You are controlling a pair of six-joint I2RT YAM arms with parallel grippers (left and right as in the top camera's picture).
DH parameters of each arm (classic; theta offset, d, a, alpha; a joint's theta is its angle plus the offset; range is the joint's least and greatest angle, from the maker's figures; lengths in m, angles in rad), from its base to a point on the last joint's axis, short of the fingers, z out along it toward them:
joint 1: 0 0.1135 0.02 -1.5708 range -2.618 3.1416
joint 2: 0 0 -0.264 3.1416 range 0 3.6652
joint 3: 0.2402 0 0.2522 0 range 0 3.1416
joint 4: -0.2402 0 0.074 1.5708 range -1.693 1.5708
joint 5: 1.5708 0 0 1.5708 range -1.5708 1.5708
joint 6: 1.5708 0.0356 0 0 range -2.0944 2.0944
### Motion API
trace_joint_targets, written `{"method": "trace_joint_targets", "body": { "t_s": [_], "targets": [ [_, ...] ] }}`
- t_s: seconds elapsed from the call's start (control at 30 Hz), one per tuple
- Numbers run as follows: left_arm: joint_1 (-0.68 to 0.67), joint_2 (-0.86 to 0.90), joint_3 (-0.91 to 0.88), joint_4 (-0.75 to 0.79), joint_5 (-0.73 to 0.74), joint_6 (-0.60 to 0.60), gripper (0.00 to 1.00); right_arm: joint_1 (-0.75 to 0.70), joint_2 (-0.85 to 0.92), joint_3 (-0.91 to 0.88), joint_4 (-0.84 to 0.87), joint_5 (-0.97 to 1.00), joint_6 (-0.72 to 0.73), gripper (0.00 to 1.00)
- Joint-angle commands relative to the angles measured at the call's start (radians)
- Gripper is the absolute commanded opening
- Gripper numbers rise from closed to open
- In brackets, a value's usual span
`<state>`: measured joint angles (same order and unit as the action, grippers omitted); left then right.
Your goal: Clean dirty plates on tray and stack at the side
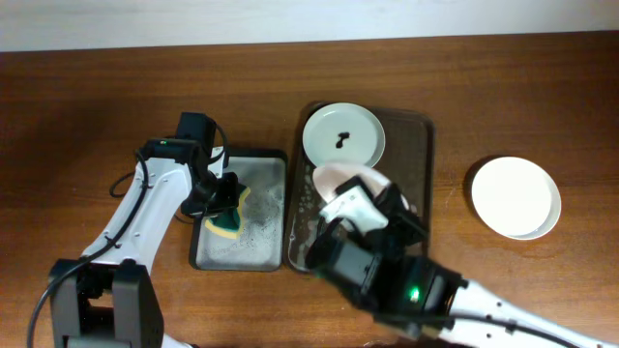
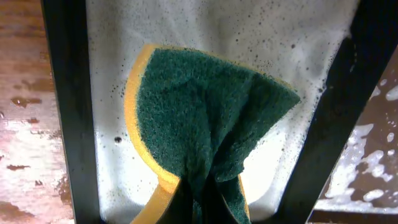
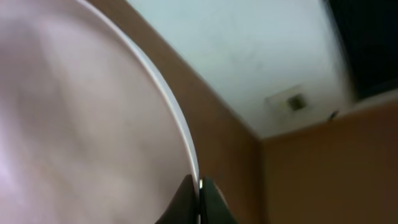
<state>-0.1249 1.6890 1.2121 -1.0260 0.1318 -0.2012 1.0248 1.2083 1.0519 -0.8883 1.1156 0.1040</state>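
The pink plate (image 1: 340,180) should next go with my right gripper to the right in the overhead view, then down onto the white plate (image 1: 515,196), because the white plate lies clear of the tray.
A pale green plate (image 1: 343,134) with a dark smear lies at the far end of the dark brown tray (image 1: 421,155). A pale pink plate (image 1: 340,180) is held tilted over the tray; my right gripper (image 3: 200,193) is shut on its rim (image 3: 186,146), and the right arm (image 1: 387,271) hides much of it. A white plate (image 1: 515,196) lies on the table to the right. My left gripper (image 2: 208,202) is shut on a green and yellow sponge (image 2: 205,118) over the soapy grey tray (image 1: 261,208); the sponge also shows in the overhead view (image 1: 226,215).
The grey tray with the dark rim (image 2: 65,112) holds white foam and stands left of the brown tray. Foam and wet marks lie in the brown tray beside it.
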Motion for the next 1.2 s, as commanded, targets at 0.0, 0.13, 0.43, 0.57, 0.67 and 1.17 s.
{"method": "trace_joint_targets", "body": {
  "t_s": [0.0, 0.13, 0.43, 0.57, 0.67, 1.17],
  "targets": [
    [0.001, -0.008, -0.001, 0.001, 0.015, 0.016, 0.0, -0.301, 0.004, -0.016, -0.014, -0.437, 0.134, 0.04],
    [0.001, -0.008, -0.001, -0.003, 0.015, 0.016, 0.0, -0.884, -0.013, 0.014, -0.019, -1.138, 0.132, 0.04],
    [0.001, -0.008, -0.001, -0.004, 0.016, 0.016, 0.0, -1.798, 0.191, 0.016, 0.047, -1.391, 0.167, 0.04],
    [0.001, -0.008, -0.001, -0.004, 0.029, 0.016, 0.0, -1.917, 0.371, 0.016, 0.099, -1.394, 0.246, 0.04],
    [0.001, -0.008, -0.001, -0.003, 0.03, 0.016, 0.0, -1.899, 0.411, 0.016, 0.085, -1.413, 0.223, 0.41],
    [0.001, -0.008, -0.001, -0.011, 0.03, 0.016, 0.0, -1.129, 0.044, -0.123, -0.231, -1.29, 0.109, 0.54]
  ]
}}
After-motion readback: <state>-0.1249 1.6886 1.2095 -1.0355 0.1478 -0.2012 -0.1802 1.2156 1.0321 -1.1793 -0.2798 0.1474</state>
